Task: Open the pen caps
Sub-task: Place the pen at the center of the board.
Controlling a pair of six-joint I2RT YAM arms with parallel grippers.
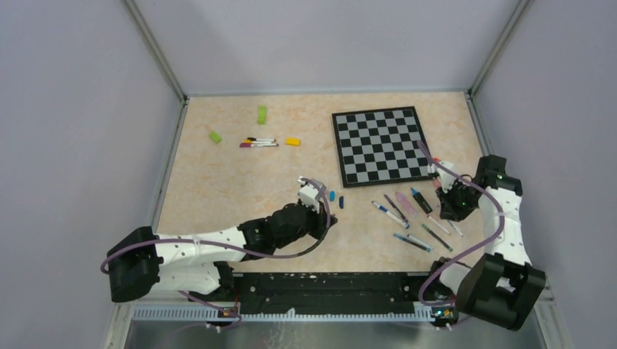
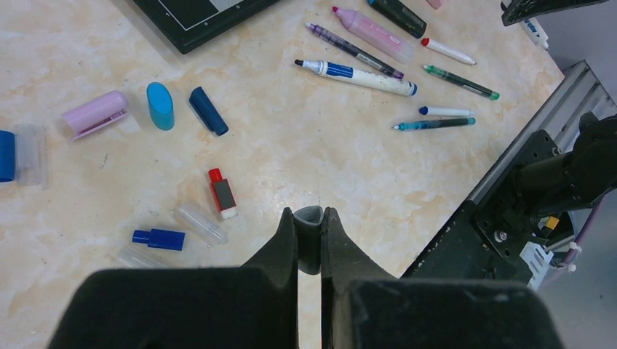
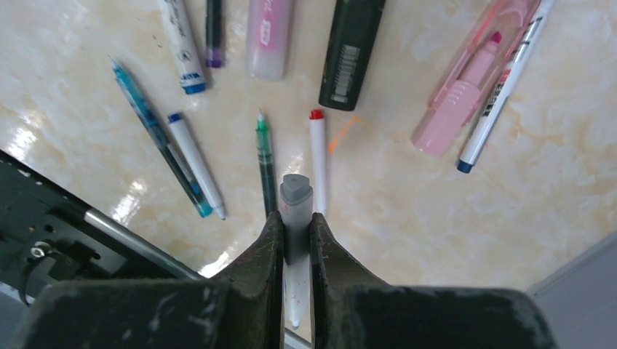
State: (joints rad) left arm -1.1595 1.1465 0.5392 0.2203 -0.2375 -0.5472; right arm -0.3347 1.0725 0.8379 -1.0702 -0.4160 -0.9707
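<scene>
I should lower my right gripper with the white pen onto the bare tabletop beside the red-tipped white pen, where there's room to release it.
My left gripper (image 2: 310, 218) (image 1: 329, 218) is shut on a small hollow grey pen cap (image 2: 310, 227), held above the table. Loose pen caps lie to its left: pink (image 2: 96, 113), light blue (image 2: 160, 105), dark blue (image 2: 208, 110), red-and-black (image 2: 222, 193) and blue (image 2: 158, 238). My right gripper (image 3: 296, 218) (image 1: 451, 207) is shut on a white pen with a grey end (image 3: 296, 195), its tip pointing back toward the wrist. Under it lie several pens: teal (image 3: 156, 138), green (image 3: 266, 160), red-tipped white (image 3: 317, 156), a black marker (image 3: 351, 51) and a pink highlighter (image 3: 466, 87).
A chessboard (image 1: 378, 145) lies at the back right. Two green blocks (image 1: 261, 114) (image 1: 215, 137), a yellow block (image 1: 292, 142) and three pens (image 1: 258, 142) sit at the back left. The black base rail (image 1: 327, 283) runs along the near edge.
</scene>
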